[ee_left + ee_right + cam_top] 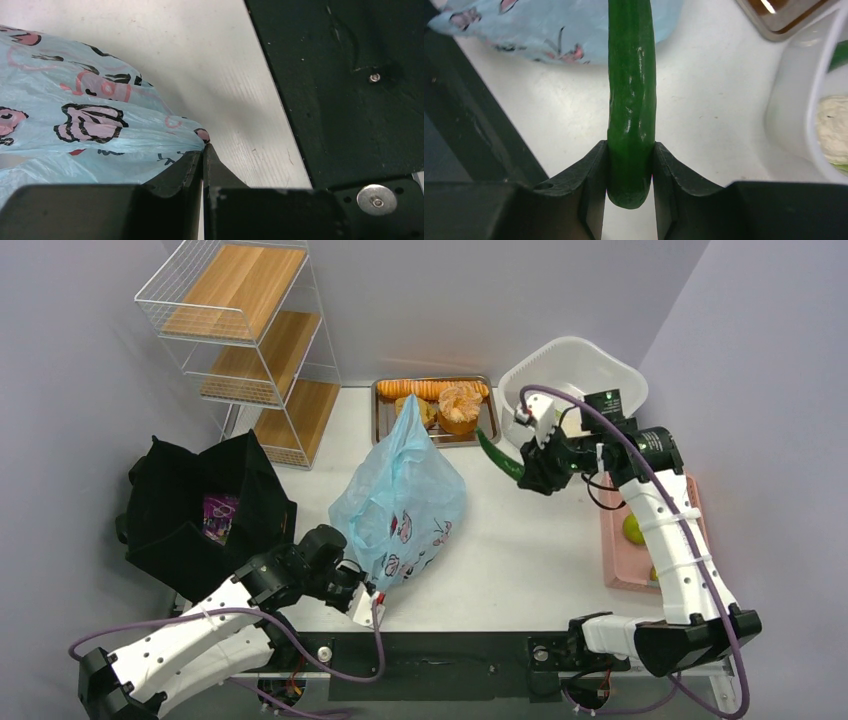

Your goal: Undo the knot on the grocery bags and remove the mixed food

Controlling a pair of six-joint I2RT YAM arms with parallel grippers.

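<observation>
The robot should next swing its right gripper outward over the open inside of the white basin and let go of the long green vegetable there, because other vegetables are already inside.
The pale blue plastic bag with pink print stands mid-table, its top pulled up into a peak; I cannot tell whether a knot is tied there. My left gripper is shut on the bag's near lower corner. My right gripper is shut on a long green vegetable, held above the table between the bag and the white basin. The black tote lies open at the left with a purple packet inside.
A metal tray at the back holds an orange loaf and a round pastry. A pink tray at the right carries a yellow-green fruit. A wire shelf stands back left. Something white lies in the basin.
</observation>
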